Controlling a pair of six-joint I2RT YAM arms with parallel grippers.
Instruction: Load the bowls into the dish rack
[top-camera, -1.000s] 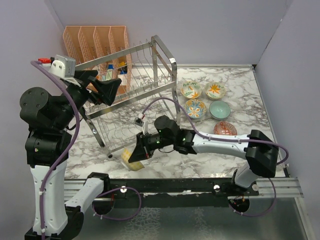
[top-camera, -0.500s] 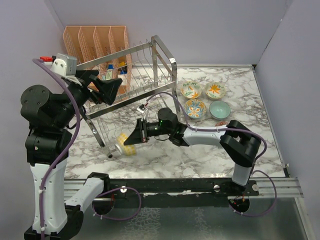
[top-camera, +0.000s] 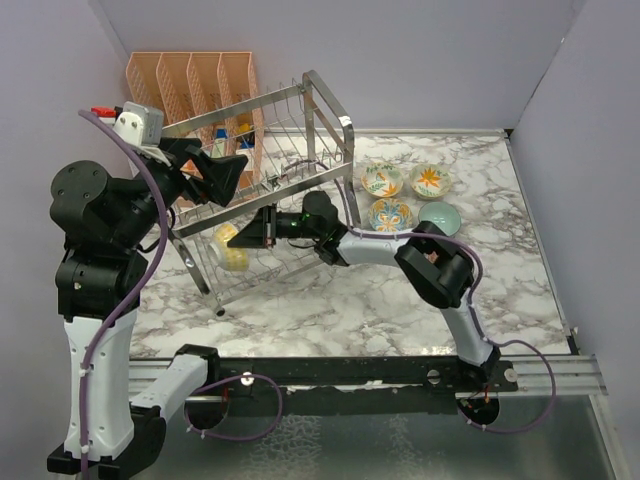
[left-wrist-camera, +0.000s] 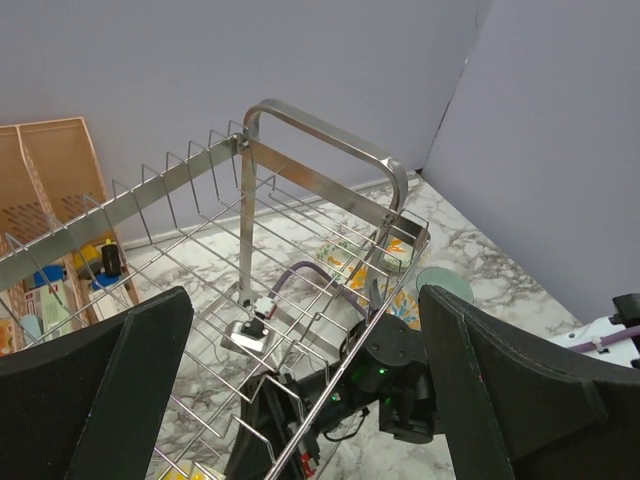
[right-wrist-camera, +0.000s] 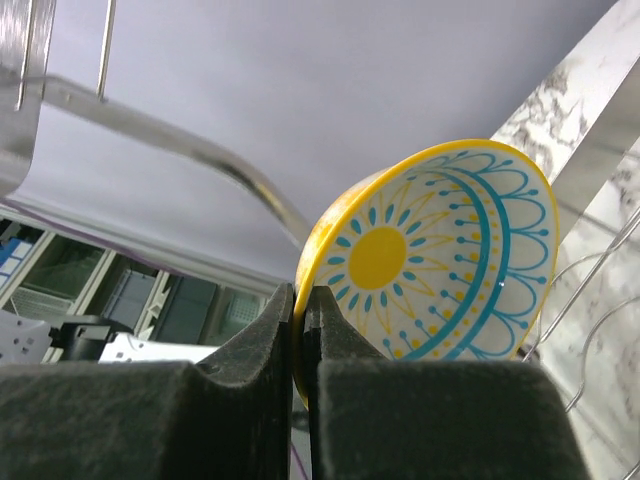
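My right gripper moves down and outward to the end wires of the rack's lower level next and releases the bowl's rim, because the bowl still juts frontward.
The chrome wire dish rack (top-camera: 300, 150) stands at the back left, also in the left wrist view (left-wrist-camera: 320, 150). My right gripper (top-camera: 243, 236) reaches into its lower tier, shut on the rim of a yellow-teal bowl (top-camera: 230, 248), held on edge (right-wrist-camera: 430, 250) between the pads (right-wrist-camera: 298, 300). My left gripper (top-camera: 218, 175) hovers open and empty above the rack's left end (left-wrist-camera: 305, 310). Three patterned bowls sit on the table: green-leaf (top-camera: 381, 181), orange-flower (top-camera: 430, 180), blue-yellow (top-camera: 391, 215). A teal bowl (top-camera: 440, 217) lies beside them. The red-orange bowl is hidden.
A peach-orange divided organizer (top-camera: 190, 85) stands behind the rack against the back wall. My right arm (top-camera: 400, 245) stretches across the table's middle to the rack. Walls close in at the left, back and right.
My right gripper has carried the yellow-teal bowl from in front of the rack back and left into the lower tier. The left arm has barely shifted.
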